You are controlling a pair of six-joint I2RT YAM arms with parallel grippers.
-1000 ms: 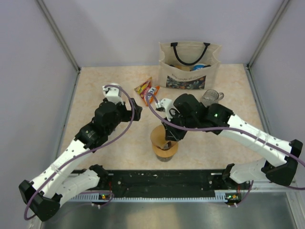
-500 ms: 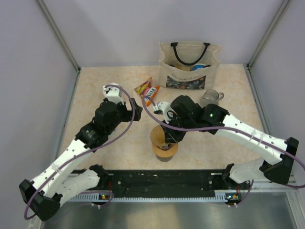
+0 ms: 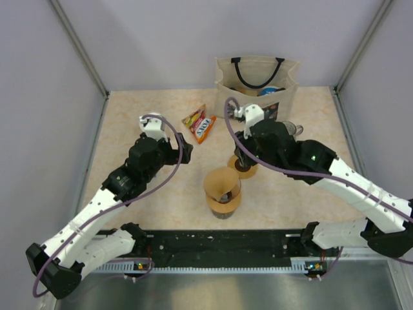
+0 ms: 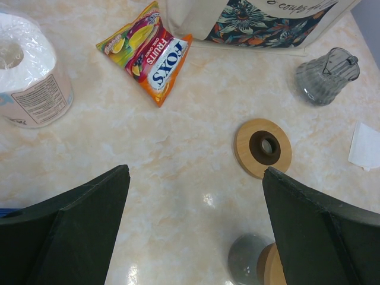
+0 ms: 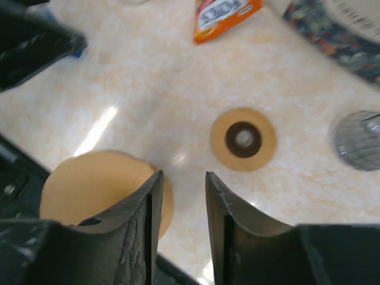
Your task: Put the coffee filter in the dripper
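My right gripper is to go down next to reach the wooden ring, onto the ring's dark inner rim beside its hole, because the filter is already in the dripper (image 3: pixel 223 205).
The brown paper coffee filter (image 3: pixel 222 183) sits as an open cone in the dripper (image 3: pixel 223 205), a glass piece with a wooden collar, near the table's front middle. It fills the lower left of the right wrist view (image 5: pixel 95 190). My right gripper (image 3: pixel 241 157) is open and empty, raised behind and to the right of the filter, above a wooden ring (image 3: pixel 246 172). In its own view the gripper (image 5: pixel 183 181) has nothing between the fingers. My left gripper (image 3: pixel 186 150) is wide open and empty, left of the filter. The dripper's edge (image 4: pixel 261 270) shows in the left wrist view.
A cloth tote bag (image 3: pixel 257 87) stands at the back. A candy bag (image 3: pixel 201 124) lies left of it, a glass carafe (image 3: pixel 287 131) to the right. The left wrist view shows a paper roll (image 4: pixel 29 71) and a white paper (image 4: pixel 365 145).
My right gripper has let go of the filter, which stays in the dripper. It has lifted and pulled back toward the tote bag. The left arm has not moved.
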